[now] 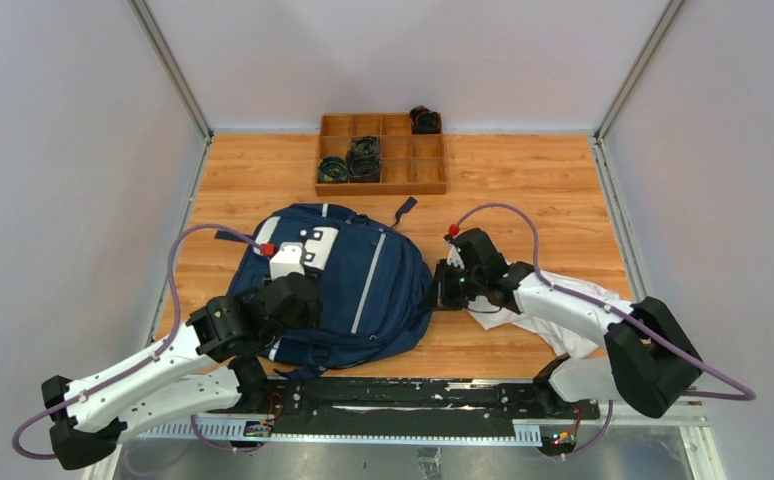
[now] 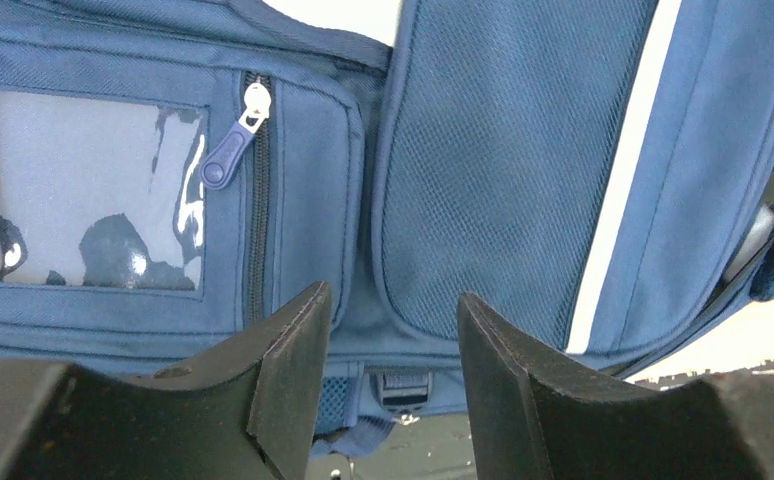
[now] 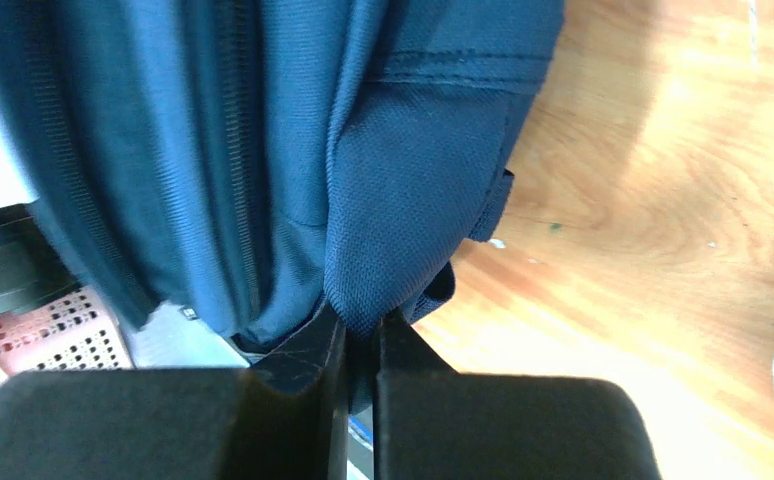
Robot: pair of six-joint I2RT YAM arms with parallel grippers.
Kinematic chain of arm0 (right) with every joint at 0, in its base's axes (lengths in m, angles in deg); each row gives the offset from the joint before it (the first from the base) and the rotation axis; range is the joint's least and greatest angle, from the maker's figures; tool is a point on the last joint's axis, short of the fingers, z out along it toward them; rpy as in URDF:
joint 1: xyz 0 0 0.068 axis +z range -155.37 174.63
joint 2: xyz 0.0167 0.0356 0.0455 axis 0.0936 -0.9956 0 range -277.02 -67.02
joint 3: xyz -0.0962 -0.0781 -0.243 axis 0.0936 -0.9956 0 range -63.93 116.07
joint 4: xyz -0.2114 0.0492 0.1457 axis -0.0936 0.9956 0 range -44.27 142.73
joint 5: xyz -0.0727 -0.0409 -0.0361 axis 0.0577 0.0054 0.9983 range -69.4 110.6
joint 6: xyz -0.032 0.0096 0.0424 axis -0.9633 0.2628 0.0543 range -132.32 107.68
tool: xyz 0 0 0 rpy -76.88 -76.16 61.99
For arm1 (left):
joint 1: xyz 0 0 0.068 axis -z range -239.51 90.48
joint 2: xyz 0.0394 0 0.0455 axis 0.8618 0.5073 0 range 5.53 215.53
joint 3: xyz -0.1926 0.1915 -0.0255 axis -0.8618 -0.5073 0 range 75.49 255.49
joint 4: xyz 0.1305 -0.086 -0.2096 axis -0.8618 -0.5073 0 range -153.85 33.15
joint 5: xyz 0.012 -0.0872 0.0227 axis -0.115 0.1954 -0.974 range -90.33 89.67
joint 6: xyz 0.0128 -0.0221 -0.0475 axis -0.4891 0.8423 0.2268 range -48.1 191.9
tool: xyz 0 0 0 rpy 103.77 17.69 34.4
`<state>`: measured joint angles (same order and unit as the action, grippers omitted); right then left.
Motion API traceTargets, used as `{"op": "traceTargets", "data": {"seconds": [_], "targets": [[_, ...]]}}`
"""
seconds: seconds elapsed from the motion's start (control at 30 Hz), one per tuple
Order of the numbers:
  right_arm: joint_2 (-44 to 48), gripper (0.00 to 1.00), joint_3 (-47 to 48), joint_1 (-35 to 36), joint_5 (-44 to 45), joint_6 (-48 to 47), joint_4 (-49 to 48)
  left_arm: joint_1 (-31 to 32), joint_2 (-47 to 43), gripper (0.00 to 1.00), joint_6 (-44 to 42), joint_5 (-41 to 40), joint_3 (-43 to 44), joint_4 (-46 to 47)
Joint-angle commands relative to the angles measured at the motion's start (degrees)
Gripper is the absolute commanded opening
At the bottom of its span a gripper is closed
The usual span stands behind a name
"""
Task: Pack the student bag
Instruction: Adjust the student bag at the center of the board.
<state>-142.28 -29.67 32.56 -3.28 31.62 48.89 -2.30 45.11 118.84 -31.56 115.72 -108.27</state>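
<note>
My right gripper draws the pinched fold of the bag outward toward the wooden divided tray next and opens, since the bag's near end lies close to the black bar.
The navy student bag (image 1: 363, 285) lies flat on the wooden table, front side up, with grey stripes and a grey-white patch. My left gripper (image 1: 298, 262) hovers over its left front part, open and empty; the left wrist view shows its jaws apart above the bag (image 2: 483, 180), near a front pocket zipper pull (image 2: 228, 150) and a clear window patch (image 2: 93, 190). My right gripper (image 1: 445, 285) is at the bag's right edge, shut on a fold of the bag's navy mesh fabric (image 3: 413, 200), which is pinched between the jaws.
A white cloth garment (image 1: 573, 300) lies under my right arm at the right. A wooden divided tray (image 1: 428, 170) with dark round objects (image 1: 363, 160) stands at the back. A black rail (image 1: 403, 395) runs along the near edge.
</note>
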Motion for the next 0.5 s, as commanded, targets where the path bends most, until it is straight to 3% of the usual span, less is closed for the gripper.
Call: {"op": "traceTargets", "data": {"seconds": [0.0,0.17,0.3,0.47], "targets": [[6.36,0.00,10.87,0.15,-0.30,-1.39,5.79,0.35,-0.03,0.54,-4.69,2.79,6.67,-1.87],[5.25,0.00,21.86,0.17,0.36,-3.54,9.64,0.36,3.40,0.53,-9.08,8.54,16.07,-7.34],[2.13,0.00,26.05,-0.89,-0.58,-3.68,7.83,0.36,2.79,0.51,-6.46,14.61,12.64,-7.38],[0.00,0.00,27.84,-3.54,1.09,-6.31,4.40,0.36,1.18,0.53,-4.55,15.67,8.18,-7.07]]}}
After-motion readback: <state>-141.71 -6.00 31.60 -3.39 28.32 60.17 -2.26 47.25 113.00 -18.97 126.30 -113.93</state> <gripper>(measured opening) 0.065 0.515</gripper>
